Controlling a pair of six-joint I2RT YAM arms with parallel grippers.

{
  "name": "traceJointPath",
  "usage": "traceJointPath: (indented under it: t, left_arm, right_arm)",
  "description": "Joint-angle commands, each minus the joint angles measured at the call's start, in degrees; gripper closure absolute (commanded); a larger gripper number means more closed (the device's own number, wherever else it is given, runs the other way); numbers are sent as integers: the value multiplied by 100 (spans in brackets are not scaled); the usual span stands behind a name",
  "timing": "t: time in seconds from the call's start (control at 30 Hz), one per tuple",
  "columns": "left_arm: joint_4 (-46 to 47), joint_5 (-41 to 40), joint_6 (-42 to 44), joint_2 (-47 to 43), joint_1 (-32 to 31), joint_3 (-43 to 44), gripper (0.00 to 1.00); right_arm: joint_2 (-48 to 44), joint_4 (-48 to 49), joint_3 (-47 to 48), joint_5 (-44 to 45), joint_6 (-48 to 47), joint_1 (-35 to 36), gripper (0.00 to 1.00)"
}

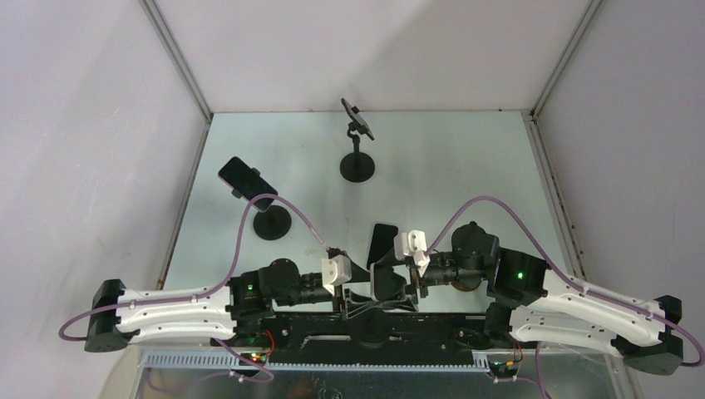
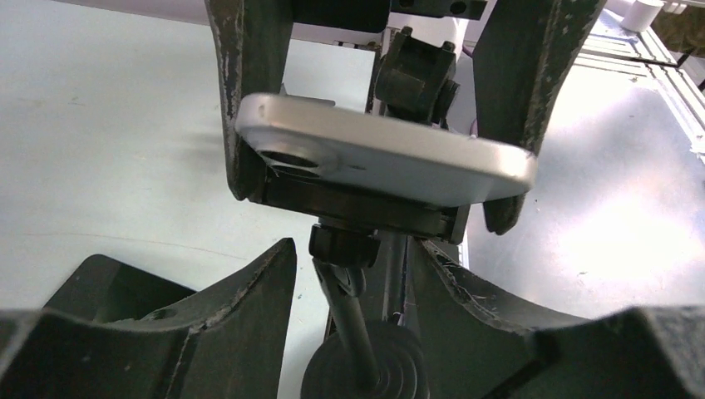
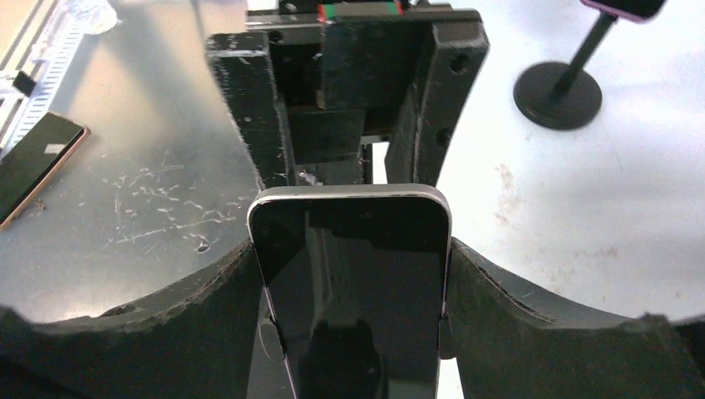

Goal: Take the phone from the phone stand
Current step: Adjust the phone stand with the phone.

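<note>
I need to move my left gripper in toward the stand next and close it on the black neck joint below the clamp.
The phone (image 2: 391,158) shows its silver back and camera lens in the left wrist view. It sits on the phone stand's black clamp (image 2: 366,208), above a thin stem (image 2: 356,320) and a round base (image 2: 366,370). My right gripper (image 3: 351,245) is shut on the phone (image 3: 353,283), its fingers pressing both long edges of the dark screen. My left gripper (image 2: 351,253) is open, with its fingers (image 2: 208,316) standing clear on either side of the stem. In the top view the two grippers (image 1: 366,291) (image 1: 397,278) meet nose to nose just ahead of the arm bases.
Two more black stands (image 1: 270,220) (image 1: 357,166), each carrying a phone, stand further back on the metal table (image 1: 465,158). Another phone (image 3: 33,162) lies flat on the table, at the left of the right wrist view. Grey walls close in the sides and back.
</note>
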Motion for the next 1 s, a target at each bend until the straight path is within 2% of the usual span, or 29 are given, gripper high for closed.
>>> traceJointPath:
  t: [0.0, 0.33, 0.53, 0.67, 0.73, 0.8, 0.83, 0.9, 0.93, 0.97]
  left_arm:
    - [258, 285, 184, -30, -21, 106, 41]
    - [380, 407, 199, 160, -23, 119, 46]
    - [278, 441, 213, 324, -21, 246, 51]
    - [204, 466, 176, 449, -21, 319, 63]
    - [165, 444, 164, 484, -22, 363, 76]
    - [121, 408, 155, 498, -23, 407, 97]
    - [90, 365, 155, 503, -22, 421, 98]
    - [98, 273, 135, 478, -21, 401, 100]
    - [120, 247, 130, 442, -21, 386, 100]
    - [119, 184, 121, 418, -21, 363, 100]
  right_arm:
    - [-97, 1050, 161, -759, -444, 19, 100]
    - [-24, 988, 161, -1137, -495, 25, 100]
    - [64, 1113, 161, -1061, -418, 60, 100]
    - [86, 1150, 161, -1067, -416, 71, 100]
    - [94, 1138, 161, -1082, -421, 78, 100]
    - [97, 1084, 161, -1049, -424, 88, 100]
    - [92, 1055, 161, -1021, -424, 88, 100]
    - [70, 950, 166, -881, -401, 88, 91]
    - [48, 862, 164, -750, -386, 99, 76]
    - [38, 812, 164, -629, -351, 97, 69]
